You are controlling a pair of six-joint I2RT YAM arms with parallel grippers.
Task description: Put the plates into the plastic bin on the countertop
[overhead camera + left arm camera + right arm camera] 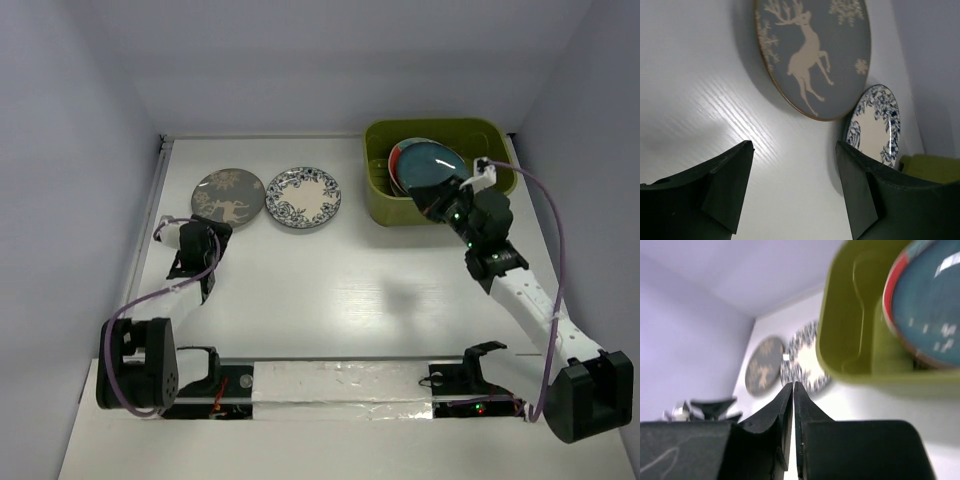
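Observation:
My left gripper eases down and outward astride the deer plate's near rim (pixel 233 225) (pixel 791 103) next. The plate's rim stands raised, outward of and below the gripper.
Two plates lie on the white countertop (pixel 330 290): a grey plate with deer (pixel 228 196) (pixel 812 55) and a white plate with blue floral pattern (pixel 303 197) (pixel 875 125). The olive-green plastic bin (pixel 440 215) (pixel 850 330) at the back right holds stacked plates, with a dark teal plate (pixel 430 165) (pixel 930 305) on top and a red rim (pixel 397 160) showing under it. My left gripper (pixel 213 232) (pixel 794 145) stands open and empty just in front of the deer plate. My right gripper (pixel 440 203) (pixel 793 385) is shut on nothing at the bin's front wall.
A strip of silver tape (pixel 340 385) runs along the near edge between the arm bases. White walls close in the left, back and right sides. In the right wrist view the left arm (pixel 710 407) shows far off on the left.

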